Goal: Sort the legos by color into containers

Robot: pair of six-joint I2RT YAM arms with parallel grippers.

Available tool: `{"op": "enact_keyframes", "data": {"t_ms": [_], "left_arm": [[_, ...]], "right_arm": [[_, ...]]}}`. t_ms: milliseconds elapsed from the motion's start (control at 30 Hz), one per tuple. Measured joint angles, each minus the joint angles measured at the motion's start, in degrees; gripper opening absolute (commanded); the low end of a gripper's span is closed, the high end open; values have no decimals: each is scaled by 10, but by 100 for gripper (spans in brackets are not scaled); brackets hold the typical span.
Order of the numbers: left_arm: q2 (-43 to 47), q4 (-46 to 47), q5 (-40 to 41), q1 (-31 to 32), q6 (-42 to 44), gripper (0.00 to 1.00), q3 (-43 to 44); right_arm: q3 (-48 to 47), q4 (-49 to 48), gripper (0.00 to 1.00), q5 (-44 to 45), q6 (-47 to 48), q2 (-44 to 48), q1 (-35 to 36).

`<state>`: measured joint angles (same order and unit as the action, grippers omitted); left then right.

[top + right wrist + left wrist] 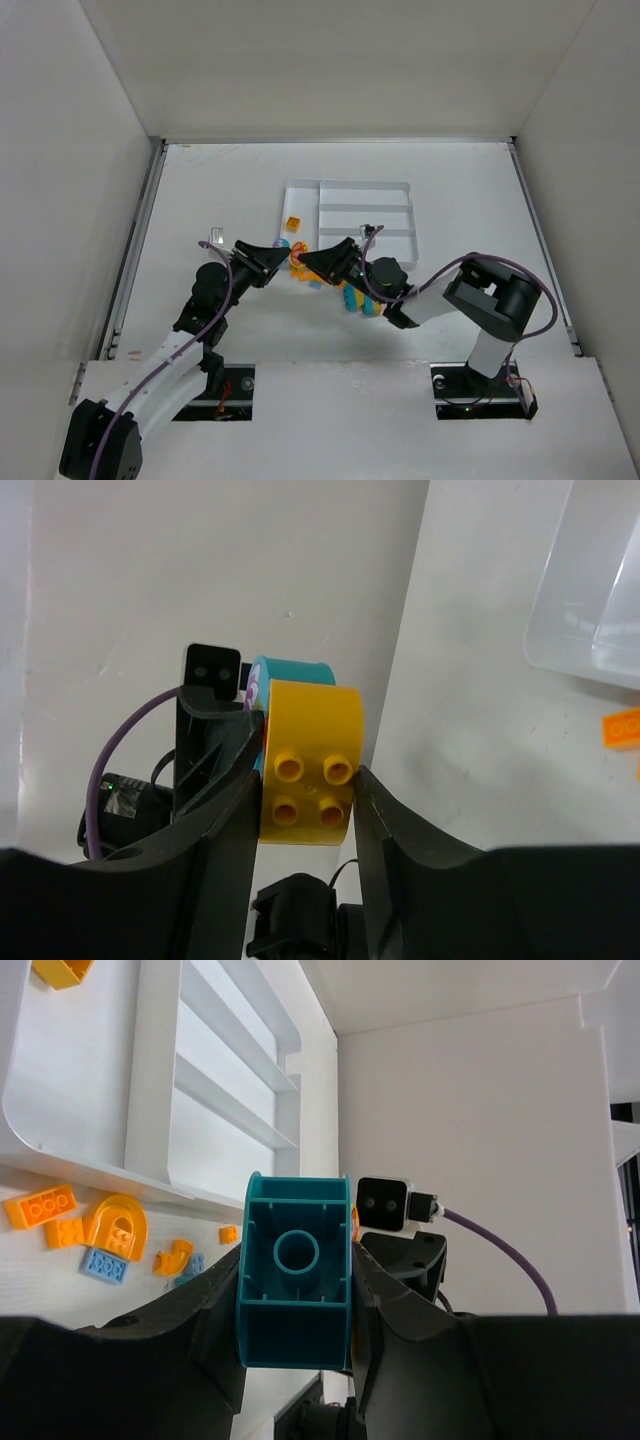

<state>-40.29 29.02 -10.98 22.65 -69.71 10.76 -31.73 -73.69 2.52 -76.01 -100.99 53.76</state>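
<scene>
My left gripper should go outward and down into the tray's far long section and let go of the teal brick (295, 1290) there, because that section is empty and lies below and outward of my gripper.
My left gripper (279, 262) and right gripper (312, 262) meet tip to tip just in front of the white tray (400, 187). In the left wrist view the left gripper (296, 1260) is shut on a teal brick (295, 1290), seen from its hollow underside. In the right wrist view the right gripper (308, 780) is shut on a yellow brick (310, 730), studs towards the camera. The teal brick (296, 669) sits right behind it, touching. One yellow-orange brick (293, 223) lies in the tray's narrow section. Loose orange and light blue bricks (103, 1265) lie on the table by the tray.
More teal, light blue and yellow bricks (355, 300) lie under the right arm. The tray's three long sections (225, 1070) show no bricks. An orange brick (622, 727) lies near the tray corner (590, 600). White walls enclose the table.
</scene>
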Motion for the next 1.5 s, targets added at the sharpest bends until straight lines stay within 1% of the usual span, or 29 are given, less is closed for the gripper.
{"op": "enact_keyframes", "data": {"t_ms": [133, 367, 467, 600, 700, 833, 933, 1067, 1200, 1267, 1400, 1500], "left_arm": [[0, 1, -14, -15, 1, 15, -5], [1, 0, -39, -73, 10, 16, -7], [1, -1, -47, -93, 16, 16, -7], [1, -1, -53, -98, 28, 16, -7], [0, -6, -55, -99, 40, 16, -7], [0, -24, -52, -100, 62, 16, -7], [-5, -34, -44, -97, 78, 16, -7], [-22, -37, -30, -87, 96, 16, -5], [-36, -43, -14, -72, 112, 16, 0], [-41, -46, -6, -65, 118, 16, 6], [-54, -47, 13, -49, 129, 16, 20], [-70, -47, 30, -30, 137, 16, 33]], "right_arm": [[21, 0, 26, 2, 8, 22, -13], [35, 3, 27, 4, 27, 43, -32], [31, 30, 27, 3, 39, 45, -42], [-8, 125, 29, 4, 69, 45, -63], [-67, 222, 30, 13, 108, 45, -74], [-151, 326, 32, 26, 156, 36, -81], [-198, 380, 36, 30, 178, 18, -84], [-231, 433, 41, 31, 196, -7, -87], [-256, 482, 60, 37, 209, -31, -88], [-261, 495, 66, 40, 215, -35, -90], [-263, 505, 69, 45, 225, -33, -97], [-259, 513, 67, 49, 235, -16, -106]]}}
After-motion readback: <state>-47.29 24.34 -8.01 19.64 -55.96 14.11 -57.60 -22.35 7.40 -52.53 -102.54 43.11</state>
